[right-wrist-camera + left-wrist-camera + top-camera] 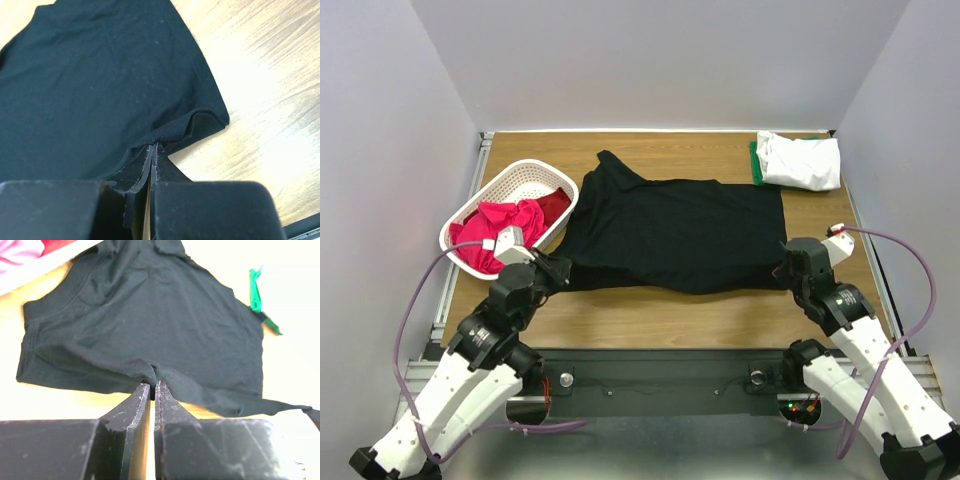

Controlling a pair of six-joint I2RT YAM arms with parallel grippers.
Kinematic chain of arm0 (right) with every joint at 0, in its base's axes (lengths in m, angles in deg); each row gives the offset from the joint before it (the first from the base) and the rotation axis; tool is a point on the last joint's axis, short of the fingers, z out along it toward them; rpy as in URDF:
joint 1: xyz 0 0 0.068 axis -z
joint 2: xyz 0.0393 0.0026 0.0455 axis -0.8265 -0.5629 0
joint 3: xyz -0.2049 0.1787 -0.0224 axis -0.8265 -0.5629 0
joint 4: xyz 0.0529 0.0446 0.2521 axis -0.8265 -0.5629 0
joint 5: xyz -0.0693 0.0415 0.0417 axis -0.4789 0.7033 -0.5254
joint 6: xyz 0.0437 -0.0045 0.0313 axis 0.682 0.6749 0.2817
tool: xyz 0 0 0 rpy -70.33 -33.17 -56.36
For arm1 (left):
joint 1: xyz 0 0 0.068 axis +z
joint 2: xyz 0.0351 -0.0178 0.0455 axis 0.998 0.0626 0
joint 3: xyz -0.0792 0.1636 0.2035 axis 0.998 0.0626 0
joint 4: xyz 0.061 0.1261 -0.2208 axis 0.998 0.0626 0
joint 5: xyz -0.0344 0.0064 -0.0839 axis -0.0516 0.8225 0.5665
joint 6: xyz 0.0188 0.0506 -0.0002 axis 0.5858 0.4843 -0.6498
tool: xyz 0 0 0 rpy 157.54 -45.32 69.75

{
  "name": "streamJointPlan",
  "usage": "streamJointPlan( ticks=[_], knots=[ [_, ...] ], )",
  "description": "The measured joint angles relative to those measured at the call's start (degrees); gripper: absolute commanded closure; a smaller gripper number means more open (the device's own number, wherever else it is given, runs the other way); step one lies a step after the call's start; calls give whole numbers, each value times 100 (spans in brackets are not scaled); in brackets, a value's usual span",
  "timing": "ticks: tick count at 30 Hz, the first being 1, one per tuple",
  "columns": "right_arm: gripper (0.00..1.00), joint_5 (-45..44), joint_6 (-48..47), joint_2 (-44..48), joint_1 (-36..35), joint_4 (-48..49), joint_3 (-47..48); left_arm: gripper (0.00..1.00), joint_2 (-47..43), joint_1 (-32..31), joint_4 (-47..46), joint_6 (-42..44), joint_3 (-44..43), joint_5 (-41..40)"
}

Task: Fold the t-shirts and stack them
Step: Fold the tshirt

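My left gripper holds the shirt's near edge and needs to carry it outward next and release it on top of the shirt's part [603,232] [119,327] beside the basket, as that spot is outward of the gripper.
The large black t-shirt [675,232] lies spread across the middle of the wooden table. My left gripper [558,270] is shut on its near left edge; the left wrist view shows the black t-shirt [140,325] bunched at my closed left gripper [153,385]. My right gripper [786,262] is shut on the near right corner; the right wrist view shows the hem of the shirt [100,75] pinched in that gripper [154,145]. A folded white t-shirt [802,160] lies on a green one [756,163] at the back right. Pink/red shirts [502,225] lie in the basket.
A white oval lattice basket [530,180] stands at the left, beside the black shirt's sleeve. Grey walls enclose the table on three sides. A black rail with the arm bases runs along the near edge [660,375].
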State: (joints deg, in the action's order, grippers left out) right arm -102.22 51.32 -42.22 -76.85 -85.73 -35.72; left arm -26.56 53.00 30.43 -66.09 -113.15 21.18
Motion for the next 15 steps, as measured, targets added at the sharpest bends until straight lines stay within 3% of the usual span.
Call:
streamJointPlan(
  ticks=[8, 15],
  knots=[
    [100, -15, -4, 94, 0, 33, -83, 100, -232, -2, 623, -170, -645, -122],
    [100, -166, -48, 157, 0, 166, -275, 100, -140, -2, 490, -184, -501, -155]
  ],
)
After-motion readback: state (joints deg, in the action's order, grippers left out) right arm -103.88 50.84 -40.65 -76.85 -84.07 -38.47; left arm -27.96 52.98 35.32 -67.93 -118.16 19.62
